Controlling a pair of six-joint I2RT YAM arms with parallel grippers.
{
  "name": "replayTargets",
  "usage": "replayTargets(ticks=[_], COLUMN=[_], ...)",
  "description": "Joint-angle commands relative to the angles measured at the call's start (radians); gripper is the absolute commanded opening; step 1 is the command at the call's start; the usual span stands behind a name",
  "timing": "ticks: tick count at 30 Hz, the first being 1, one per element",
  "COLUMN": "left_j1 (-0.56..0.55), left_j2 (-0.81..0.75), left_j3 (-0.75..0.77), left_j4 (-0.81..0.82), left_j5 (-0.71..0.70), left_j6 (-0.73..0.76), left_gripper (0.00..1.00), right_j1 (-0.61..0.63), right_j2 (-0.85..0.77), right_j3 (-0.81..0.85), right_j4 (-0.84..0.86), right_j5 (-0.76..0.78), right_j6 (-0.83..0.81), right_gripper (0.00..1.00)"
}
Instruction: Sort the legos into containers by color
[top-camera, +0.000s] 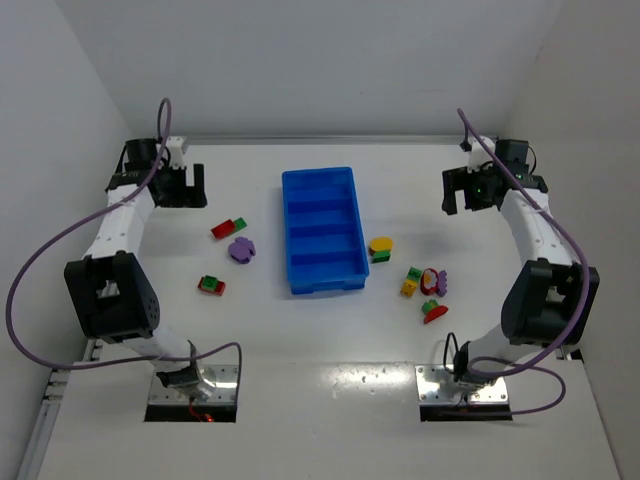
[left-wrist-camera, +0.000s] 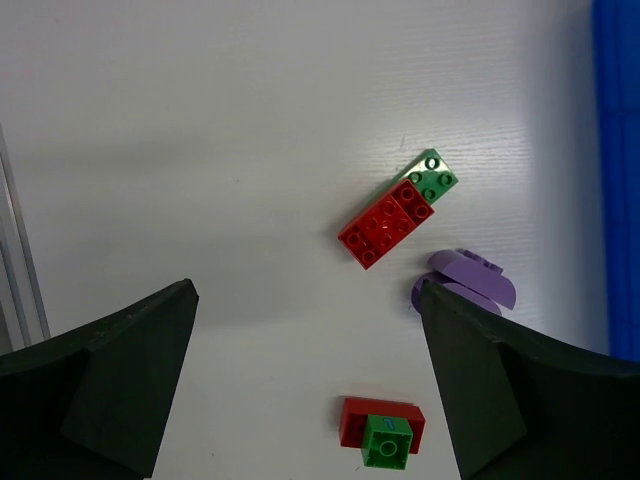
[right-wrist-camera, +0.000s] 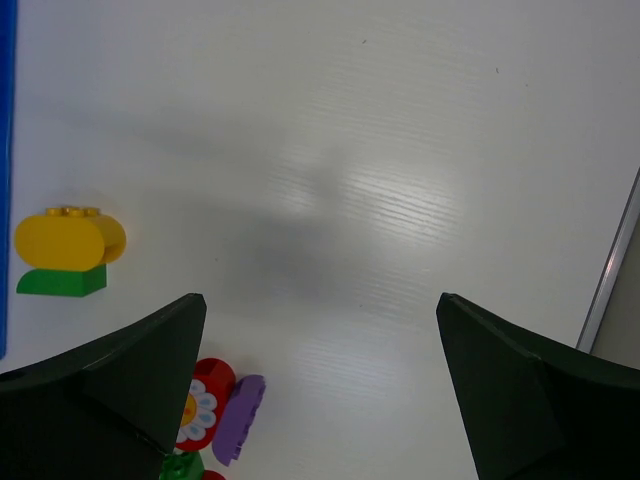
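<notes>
The red-and-green brick (top-camera: 229, 227) lies slanted below my left gripper, to its right in the top view. Next I should go down there and turn so my fingers are on both sides of the brick's red half.
The blue tray (top-camera: 322, 230) with cross dividers stands mid-table, and no pieces show in its compartments. Left of it lie a red-and-green brick (top-camera: 229, 227) (left-wrist-camera: 397, 210), a purple rounded piece (top-camera: 241, 248) (left-wrist-camera: 465, 282) and a red piece with a green block on top (top-camera: 211, 285) (left-wrist-camera: 383, 430). Right of it lie a yellow piece on a green one (top-camera: 381, 247) (right-wrist-camera: 68, 238), a green-and-yellow piece (top-camera: 411, 280), a red flower piece with a purple one (top-camera: 434, 281) (right-wrist-camera: 200, 405), and a green-and-red piece (top-camera: 433, 310). My left gripper (top-camera: 180, 187) (left-wrist-camera: 308, 300) and right gripper (top-camera: 468, 192) (right-wrist-camera: 320, 305) are open, empty and raised at the far corners.
White walls close the table at the back and both sides. A metal rail (left-wrist-camera: 20, 260) runs along the left edge and another (right-wrist-camera: 612, 260) along the right. The tray's edge shows in the left wrist view (left-wrist-camera: 615, 150) and the right wrist view (right-wrist-camera: 5, 150).
</notes>
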Motion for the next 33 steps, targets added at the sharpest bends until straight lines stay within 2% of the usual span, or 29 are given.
replayTargets(ticks=[1, 6, 9, 11, 13, 16, 19, 21, 22, 25, 33], left_j1=[0.012, 0.003, -0.007, -0.007, -0.007, -0.017, -0.037, -0.037, -0.047, -0.062, -0.108], left_j2=[-0.044, -0.020, 0.009, -0.018, -0.078, -0.078, -0.011, 0.040, 0.054, 0.115, 0.247], left_j3=[0.045, 0.072, 0.111, 0.053, 0.013, 0.026, 0.081, 0.109, 0.118, 0.118, 0.131], left_j4=[0.002, -0.050, -0.110, -0.096, -0.038, -0.084, -0.130, -0.202, -0.245, -0.271, -0.283], left_j5=[0.019, 0.018, 0.091, 0.193, 0.214, 0.236, 0.171, 0.232, 0.249, 0.237, 0.216], left_j6=[0.020, 0.084, 0.156, 0.247, 0.270, 0.372, 0.391, 0.497, 0.572, 0.638, 0.735], left_gripper=[1.00, 1.00, 1.00, 1.00, 1.00, 1.00, 1.00, 1.00, 0.97, 0.90, 0.89], right_j1=[-0.002, -0.002, -0.002, -0.002, 0.009, 0.018, 0.018, 0.018, 0.018, 0.018, 0.018], right_j2=[-0.031, -0.021, -0.021, -0.021, -0.021, -0.021, -0.011, -0.001, -0.001, 0.008, 0.008], right_j3=[0.001, 0.001, 0.010, 0.010, 0.010, 0.010, 0.021, 0.042, 0.042, 0.053, 0.051], right_j4=[0.009, 0.009, 0.000, 0.000, 0.000, -0.022, -0.022, -0.031, -0.031, -0.056, -0.076], right_j5=[-0.017, -0.007, -0.020, -0.033, -0.043, -0.112, -0.136, -0.148, -0.158, -0.179, -0.188], right_j6=[-0.014, -0.014, -0.014, -0.002, 0.012, -0.008, -0.008, -0.008, -0.008, -0.042, -0.071], right_gripper=[1.00, 1.00, 1.00, 1.00, 1.00, 1.00, 1.00, 1.00, 1.00, 1.00, 1.00])
